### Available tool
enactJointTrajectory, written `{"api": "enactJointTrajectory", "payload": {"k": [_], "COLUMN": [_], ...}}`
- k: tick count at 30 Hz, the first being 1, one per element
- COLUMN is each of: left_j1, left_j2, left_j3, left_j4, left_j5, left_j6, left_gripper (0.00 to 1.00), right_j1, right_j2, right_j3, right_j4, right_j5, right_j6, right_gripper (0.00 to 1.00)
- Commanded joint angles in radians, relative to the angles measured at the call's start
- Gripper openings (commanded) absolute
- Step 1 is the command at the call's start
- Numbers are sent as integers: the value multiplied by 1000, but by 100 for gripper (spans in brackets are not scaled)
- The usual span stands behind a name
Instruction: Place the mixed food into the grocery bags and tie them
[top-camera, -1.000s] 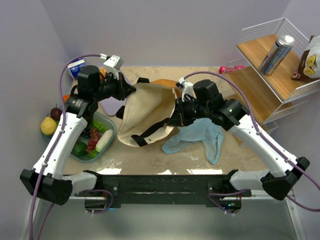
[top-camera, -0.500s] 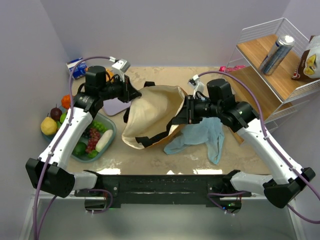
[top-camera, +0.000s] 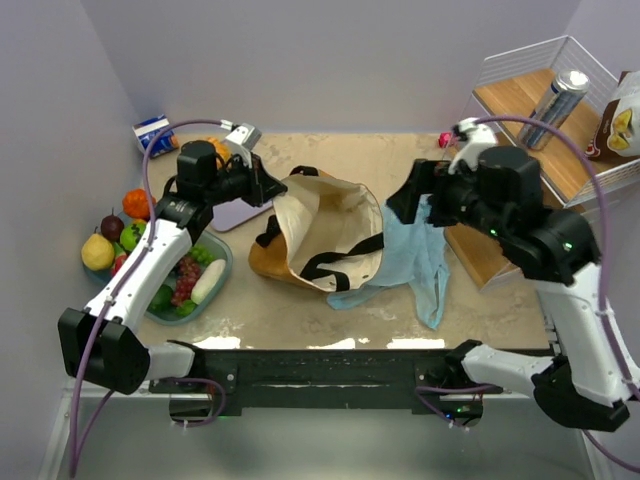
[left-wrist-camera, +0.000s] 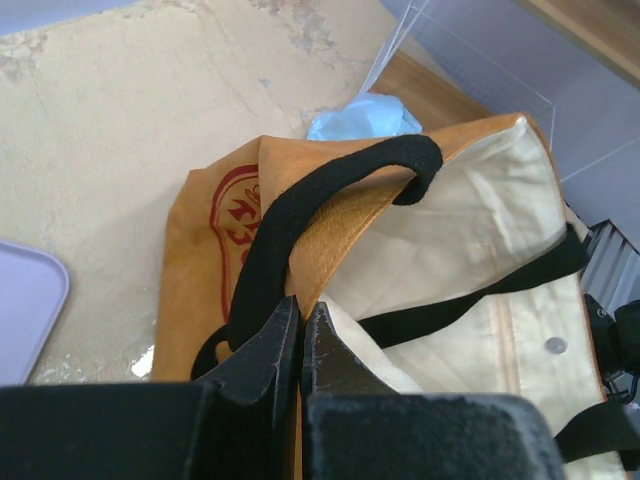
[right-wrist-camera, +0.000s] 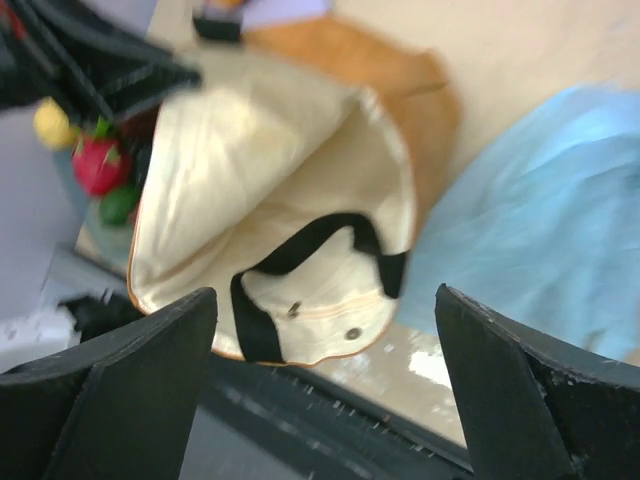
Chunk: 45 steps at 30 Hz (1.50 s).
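My right gripper isn't holding anything, and the can stands outward of it, to its right in the top view. It will next turn outward and reach around the body of the silver can (top-camera: 556, 108).
The mustard-tan tote (top-camera: 325, 235) lies on its side mid-table, mouth agape toward the front, black handles loose. My left gripper (top-camera: 262, 186) is shut on its rim; in the left wrist view its jaws (left-wrist-camera: 300, 312) pinch the fabric beside a black handle (left-wrist-camera: 300, 215). My right gripper (top-camera: 402, 203) hangs open above the tote's right edge, and the right wrist view shows it (right-wrist-camera: 325, 292) with nothing between its fingers. The light-blue plastic bag (top-camera: 415, 255) lies crumpled beside the tote. A silver can (top-camera: 556, 108) and a snack packet (top-camera: 620, 125) sit on the shelf. Pear (top-camera: 97, 252), plum (top-camera: 112, 227), orange (top-camera: 136, 203) and green apple (top-camera: 133, 235) rest at left.
A clear teal tub (top-camera: 215, 285) with grapes and other produce stands at the front left. A lilac tray (top-camera: 238, 213) lies under the left arm, a small blue carton (top-camera: 153, 133) at the back left. A wire rack with wooden shelves (top-camera: 520, 150) fills the right side.
My right gripper opened, let go of the tote and pulled up and to the right. The tote's mouth swung open toward the front. My left gripper kept its hold and shifted slightly right.
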Motion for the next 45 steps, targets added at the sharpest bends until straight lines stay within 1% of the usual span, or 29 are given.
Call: {"api": "enactJointTrajectory", "payload": {"k": [1,4,5,7,9,14,15,19,22,23,25,26,30,35,36,39,45], "left_j1": [4,4,4,4,4,4,4,5,4,4,5,4,5,5,5,4,4], "left_j2": [15,10,6,-1,-11,-21,-21,-28,-39,-44,-48,-51,-60,-68,-68,-67,-62], "left_j3": [-9,-29,-32,-43,-51,-63,-65,-74,-81,-85,-89,-91,-97,-108,-109,-111,-115], "left_j4": [120,134,135,138,140,154,155,161,166,167,170,170,174,177,175,174,170], "left_j5": [43,49,49,47,44,58,61,66,63,64,63,64,69,66,64,63,60], "left_j6": [-43,-46,-45,-39,-34,-46,-46,-48,-46,-46,-45,-46,-46,-43,-42,-39,-33], "left_gripper": [0,0,0,0,0,0,0,0,0,0,0,0,0,0,0,0,0], "right_j1": [-3,-3,-3,-3,-2,-8,-14,-43,-98,-136,-184,-227,-318,-419,-431,-480,-542], "right_j2": [-43,-5,4,23,23,27,30,56,82,90,89,89,112,116,113,116,98], "right_j3": [189,284,302,322,326,309,306,314,323,319,296,285,277,222,211,181,84], "right_j4": [-149,-214,-228,-254,-245,-199,-167,-87,-48,-39,8,28,87,166,197,243,355], "right_j5": [444,580,664,729,807,933,956,985,968,952,906,854,781,712,682,645,583], "right_j6": [-34,-30,-25,-25,-25,-65,-79,-146,-189,-210,-235,-256,-284,-316,-323,-329,-338], "right_gripper": [98,99,99,99,99,99,99,99,99,99,99,99,99,98,95,90,86]}}
